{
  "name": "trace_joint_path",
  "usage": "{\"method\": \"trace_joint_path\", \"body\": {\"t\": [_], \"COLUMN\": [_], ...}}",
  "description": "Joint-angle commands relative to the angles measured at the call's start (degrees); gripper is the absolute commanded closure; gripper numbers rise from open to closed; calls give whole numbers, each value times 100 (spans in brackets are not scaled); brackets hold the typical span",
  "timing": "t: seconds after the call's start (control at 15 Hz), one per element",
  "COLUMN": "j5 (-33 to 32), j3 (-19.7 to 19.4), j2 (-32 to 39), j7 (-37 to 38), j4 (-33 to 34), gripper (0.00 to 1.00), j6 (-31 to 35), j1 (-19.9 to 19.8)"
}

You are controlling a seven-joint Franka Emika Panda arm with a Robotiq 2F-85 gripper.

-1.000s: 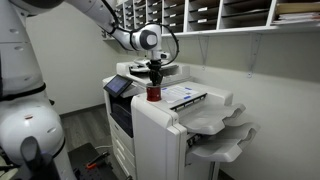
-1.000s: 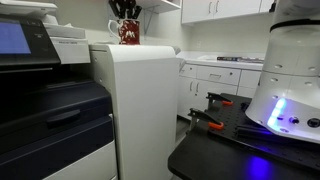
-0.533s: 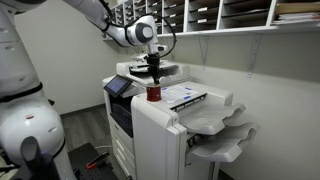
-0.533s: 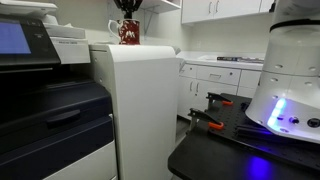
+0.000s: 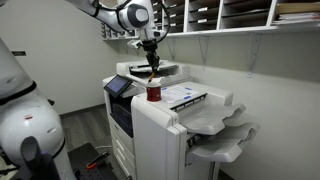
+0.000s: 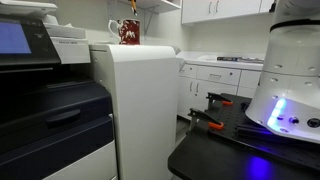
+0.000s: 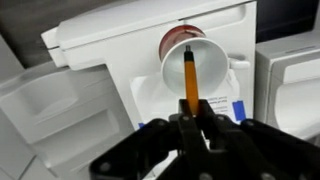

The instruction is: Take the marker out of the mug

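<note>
The gripper moves from above the mug (image 5: 154,92) over the printed sheets beside it next and lowers to release the marker, whose tip already hangs clear of the mug's rim.
The small dark red mug (image 5: 154,92) with a pale rim stands on top of the big white printer (image 5: 160,135); it also shows in the other exterior view (image 6: 129,33). My gripper (image 5: 151,50) hangs straight above the mug and is shut on the top of the slim orange-dark marker (image 5: 153,68). The marker hangs upright, its lower end just above the mug's rim. In the wrist view, the gripper (image 7: 192,112) pinches the orange marker (image 7: 190,75), with the mug's open mouth (image 7: 175,60) right below it.
Printed sheets (image 5: 185,95) lie on the printer top beside the mug. Shelves with paper slots (image 5: 230,12) hang on the wall behind the gripper. Output trays (image 5: 225,125) stick out at the printer's side. A white counter and cabinets (image 6: 225,65) stand beyond.
The gripper has risen straight up from the mug, still shut on the marker. The marker has come up out of the mug. The mug has not moved.
</note>
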Motion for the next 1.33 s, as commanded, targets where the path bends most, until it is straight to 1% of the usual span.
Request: {"method": "trace_joint_path", "body": {"t": [0.0,0.2,0.4,0.67,0.87,1.0,1.27], "j5": [318,522,529,741,1044,1462,3125], "j3": [-84,-211,-273,-383,-492,-604,-741], "j2": [168,385,676,1083,1493,1809,2550], "j7": [650,1135,1819,2742,3272,3430,2919], "j4": [195,287,364,605,878,1076,1437], "gripper": [96,96,96,96,96,96,96], "j6": [71,336,830,1185,1513,1637,1579], "j1": [-237,-442,-580,-565,-546,-534,-614]}}
